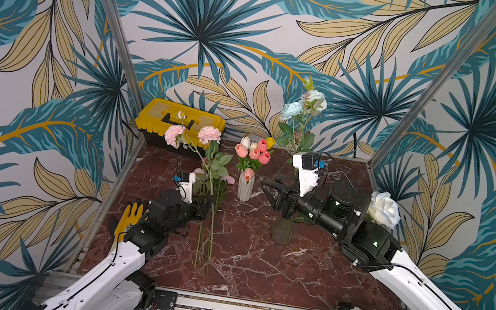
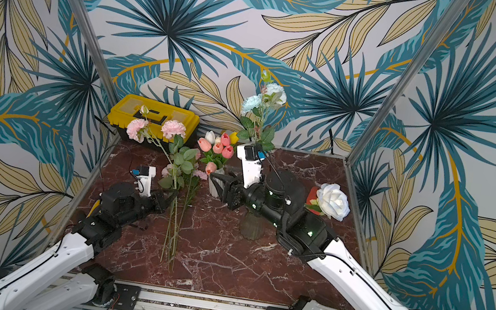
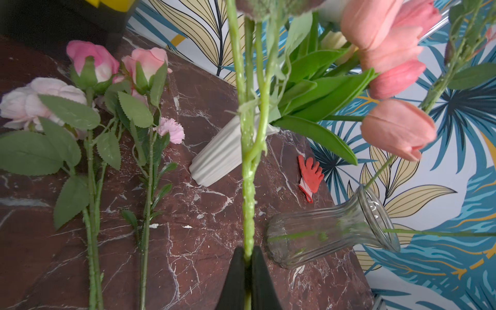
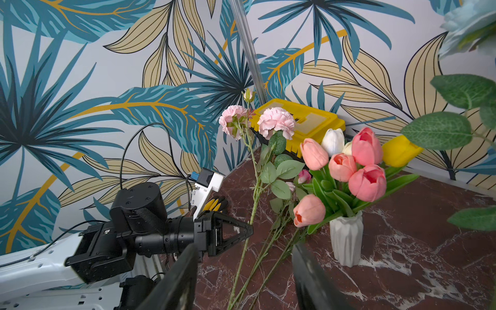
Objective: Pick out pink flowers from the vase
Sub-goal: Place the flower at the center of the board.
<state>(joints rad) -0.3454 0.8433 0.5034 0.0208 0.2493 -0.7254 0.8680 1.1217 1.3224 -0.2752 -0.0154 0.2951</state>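
I need to lower my left gripper toward the stems that lie flat on the marble below it and let go of the green stem beside those other pink flowers.
My left gripper [image 3: 248, 255] is shut on the green stem of a pink flower [image 1: 209, 134] with two ruffled blooms, held up tilted over the table; in a top view the gripper [image 1: 206, 205] is left of centre. More pink flowers [image 3: 92, 60], roses and a small carnation, lie flat on the marble beside it. The glass vase [image 1: 282, 235] holds a white rose [image 1: 384, 209] and pale blue roses [image 1: 292, 110]; my right arm partly hides it. Pink tulips [image 4: 367, 182] stand in a white ribbed vase [image 1: 244, 189]. My right gripper [image 4: 245, 268] is open and empty, near the white vase.
A yellow toolbox [image 1: 181, 121] sits at the back left corner. A yellow and black glove [image 1: 128, 218] lies by the left arm. A red glove [image 3: 310, 174] lies near the right wall. Metal frame posts [image 1: 432, 87] bound the table.
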